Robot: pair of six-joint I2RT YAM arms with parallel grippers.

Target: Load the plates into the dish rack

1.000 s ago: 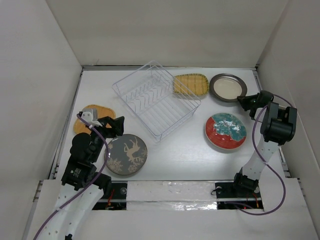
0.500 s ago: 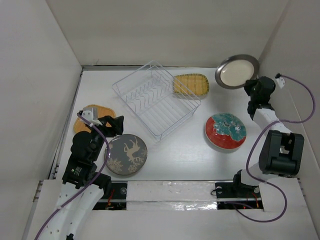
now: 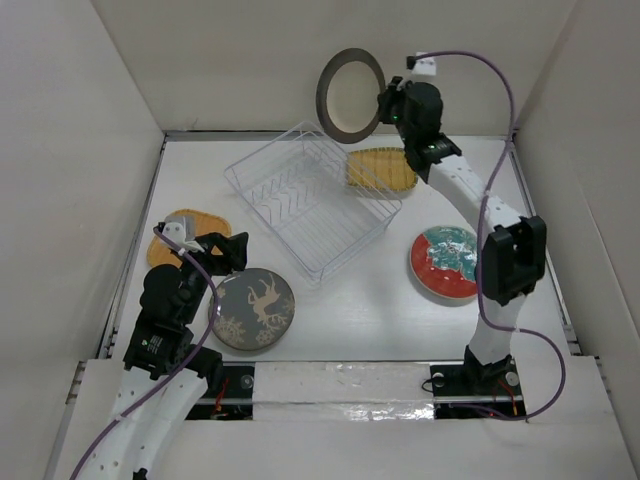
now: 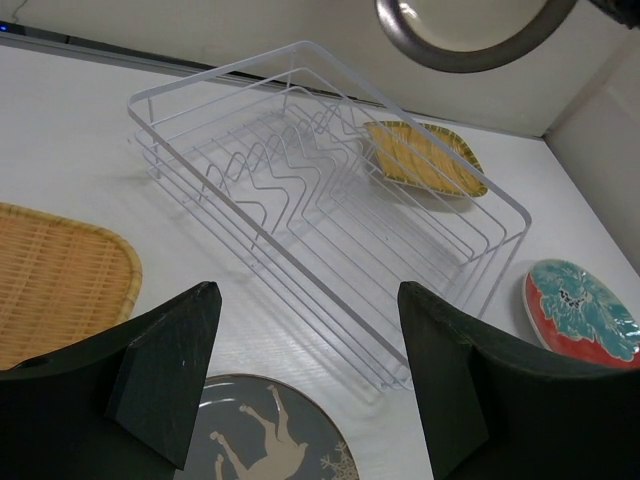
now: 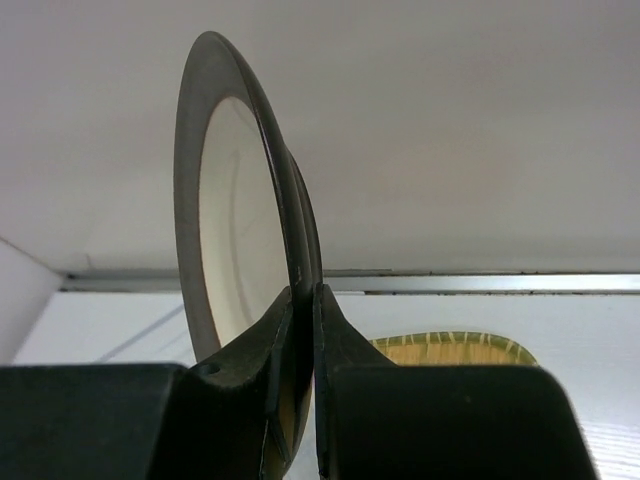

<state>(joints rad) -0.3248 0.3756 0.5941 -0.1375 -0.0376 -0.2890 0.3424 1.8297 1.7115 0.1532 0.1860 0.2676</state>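
Note:
The rack's empty back slots are below the right gripper and to its left in the top view, so the gripper will next swing over, lower the grey-rimmed cream plate and let go.
My right gripper is shut on the rim of the grey-rimmed cream plate, holding it upright high above the back of the white wire dish rack; the wrist view shows the plate edge-on between the jaws. My left gripper is open and empty, above the dark grey deer plate. The orange plate lies at the left. The yellow ribbed plate lies behind the rack's right corner. The red-rimmed teal plate lies at the right. The rack holds nothing.
White walls close in the table on the left, back and right. The right arm stretches over the table's right side above the teal plate.
The right arm has lifted the cream plate from the back right corner, turned it upright and swung it left to above the rack's back. The left arm has not moved.

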